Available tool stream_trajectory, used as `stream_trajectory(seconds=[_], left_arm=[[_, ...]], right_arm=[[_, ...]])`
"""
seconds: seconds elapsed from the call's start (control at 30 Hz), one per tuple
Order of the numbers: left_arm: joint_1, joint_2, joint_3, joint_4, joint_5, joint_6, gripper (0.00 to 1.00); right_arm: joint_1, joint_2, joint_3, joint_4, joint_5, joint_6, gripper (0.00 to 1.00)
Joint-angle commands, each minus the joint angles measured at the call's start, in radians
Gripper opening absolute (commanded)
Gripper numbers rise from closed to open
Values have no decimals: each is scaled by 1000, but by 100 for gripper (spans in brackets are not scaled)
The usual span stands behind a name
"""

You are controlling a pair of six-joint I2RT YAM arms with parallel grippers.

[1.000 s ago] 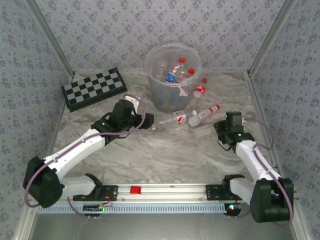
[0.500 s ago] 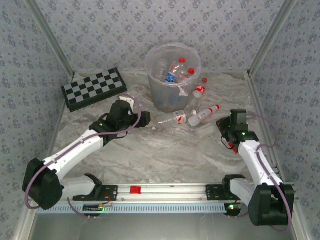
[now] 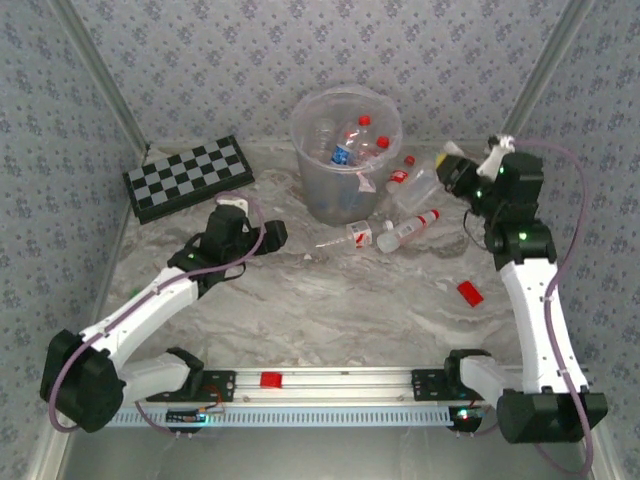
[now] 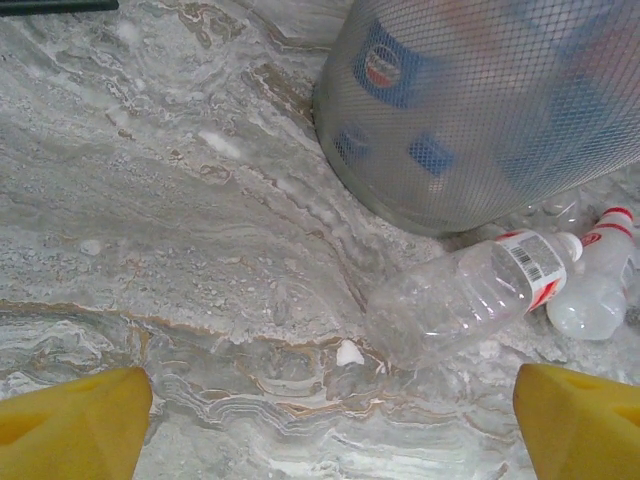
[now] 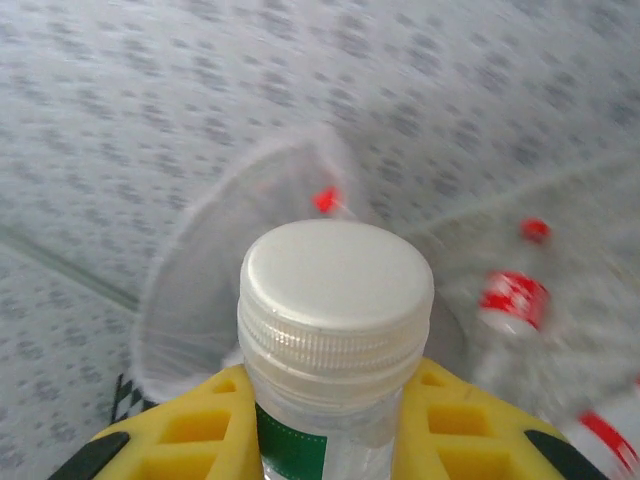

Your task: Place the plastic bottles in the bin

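The clear bottle [image 3: 420, 190] still hangs beside the bin, so the robot's right gripper needs to carry it over the bin's opening [image 3: 330, 122], lower it inside and let go of the bottle's neck.
The bin [image 3: 345, 150] stands at the back of the table and holds several plastic bottles. My right gripper [image 3: 446, 172] hangs raised just right of the bin, shut on the neck of a clear bottle [image 5: 335, 300] with a white cap and green label; that bottle [image 3: 420, 190] points toward the bin [image 5: 200, 290]. My left gripper [image 3: 270, 235] is open and low over the table, left of a lying clear bottle [image 4: 470, 300] with a red-and-white label. Another bottle [image 4: 595, 290] with a red cap lies beside that one. A third bottle [image 3: 400, 178] leans by the bin's right side.
A black-and-white chessboard [image 3: 188, 177] lies at the back left. A small red piece [image 3: 469, 292] sits on the marble table below the right arm. Patterned walls close in the back and both sides.
My right arm has risen from the table and swung toward the bin with the white-capped bottle in its jaws, uncovering the small red piece. My left gripper has drawn back slightly to the left.
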Motion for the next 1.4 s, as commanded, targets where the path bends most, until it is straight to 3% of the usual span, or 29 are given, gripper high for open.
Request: stream_trajectory(seconds=[0.0,0.17,0.33,0.6,1.0,1.07,1.3,1.37], left_arm=[[13,-53,0,20,7,-32,93],[18,-112,-32,29,30,-44,93],[18,-175,-71,46,76,-49,92],[18,-337,-130,11,21,-11,93],[21,-329,-138,27,24,-13,93],[19,-320,-138,33,27,-18,93],[19,-310,-131,19,27,-18,93],[20,-310,-129,16,24,-15,93]], right_arm=[[57,109,200,-7,-95,-139,6],[189,345,524,-81,-66,-331,7],[246,630,843,-175,-163,-391,7],[317,1015,1263,-470,-51,-525,5],[376,1222,1275,-516,-68,-491,6],[387,1247,1272,-522,-69,-486,9],[389,1266,1268,-496,-98,-428,50],[383,1253,1275,-495,-107,-417,57]])
